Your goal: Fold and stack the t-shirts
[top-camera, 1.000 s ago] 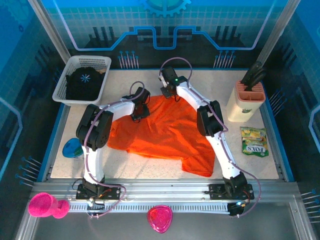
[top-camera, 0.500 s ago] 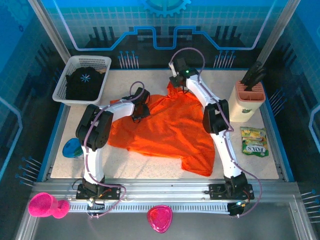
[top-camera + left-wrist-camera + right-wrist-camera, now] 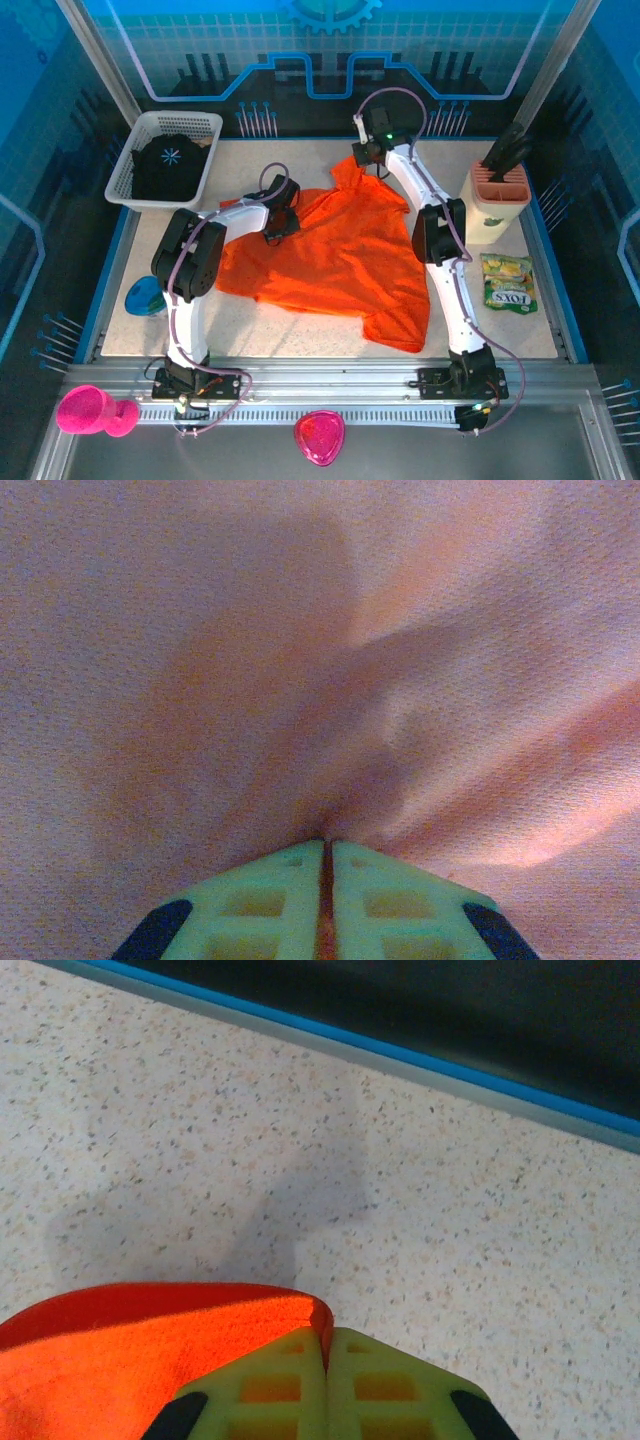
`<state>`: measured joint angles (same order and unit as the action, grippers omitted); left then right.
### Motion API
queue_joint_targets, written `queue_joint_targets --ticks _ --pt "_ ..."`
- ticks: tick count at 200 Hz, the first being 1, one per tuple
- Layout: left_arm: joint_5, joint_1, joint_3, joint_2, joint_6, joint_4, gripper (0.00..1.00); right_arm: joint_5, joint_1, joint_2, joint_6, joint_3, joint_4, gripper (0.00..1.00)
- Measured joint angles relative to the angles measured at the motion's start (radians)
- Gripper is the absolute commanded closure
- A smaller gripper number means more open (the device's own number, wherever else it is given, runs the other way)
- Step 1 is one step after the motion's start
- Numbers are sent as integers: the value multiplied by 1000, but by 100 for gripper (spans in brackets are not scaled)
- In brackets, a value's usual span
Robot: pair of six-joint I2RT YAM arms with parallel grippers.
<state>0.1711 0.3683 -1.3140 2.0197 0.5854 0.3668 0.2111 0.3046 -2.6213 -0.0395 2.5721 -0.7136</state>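
The orange t-shirt still lies rumpled. My right gripper will next pull its far edge outward onto the bare part of the table by its blue rim (image 3: 346, 147) (image 3: 325, 1150) and let it go.
The bright orange t-shirt (image 3: 340, 255) lies spread and rumpled across the middle of the table. My left gripper (image 3: 274, 230) is shut on the orange t-shirt at its left side, with cloth pinched between the jaws (image 3: 326, 855). My right gripper (image 3: 362, 160) is shut on the orange t-shirt's far edge near the back of the table, and that edge (image 3: 150, 1330) folds out of the closed jaws. The black t-shirt (image 3: 168, 165) with its pale-blue starburst lies bunched in the white mesh basket (image 3: 213, 126) at the back left.
A beige knife block (image 3: 490, 205) stands at the right, with a green snack packet (image 3: 508, 283) in front of it. A blue dish (image 3: 145, 297) sits at the table's left edge. A pink cup (image 3: 92, 411) and a pink heart bowl (image 3: 319, 436) lie on the near ledge.
My right gripper has carried the shirt's far edge back and to the right, pulling that part of the cloth out. The left gripper has stayed in place on the cloth.
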Motion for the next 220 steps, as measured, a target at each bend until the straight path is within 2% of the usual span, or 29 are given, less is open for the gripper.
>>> queue_joint_targets --ticks 78,143,148,155,169,180,194,220 --pt "-32 -5 -85 46 -24 51 88 105 -25 -158 140 40 229 100" --pt "-39 -3 -149 87 -46 78 88 145 -24 -188 296 39 513 100" --pt "-39 -3 -153 90 -46 77 88 145 -24 -188 305 37 531 95" --pt "-38 -2 -158 93 -47 77 88 145 -24 -188 317 32 557 82" --pt "-38 -2 -165 99 -55 77 88 155 -24 -188 337 22 593 51" --pt "-38 -2 -167 100 -61 78 88 168 -24 -188 349 9 613 40" --pt "-38 -2 -170 100 -64 82 89 183 -25 -186 352 -17 627 34" --pt "-30 3 -171 99 -64 87 88 189 -29 -133 303 -142 607 34"
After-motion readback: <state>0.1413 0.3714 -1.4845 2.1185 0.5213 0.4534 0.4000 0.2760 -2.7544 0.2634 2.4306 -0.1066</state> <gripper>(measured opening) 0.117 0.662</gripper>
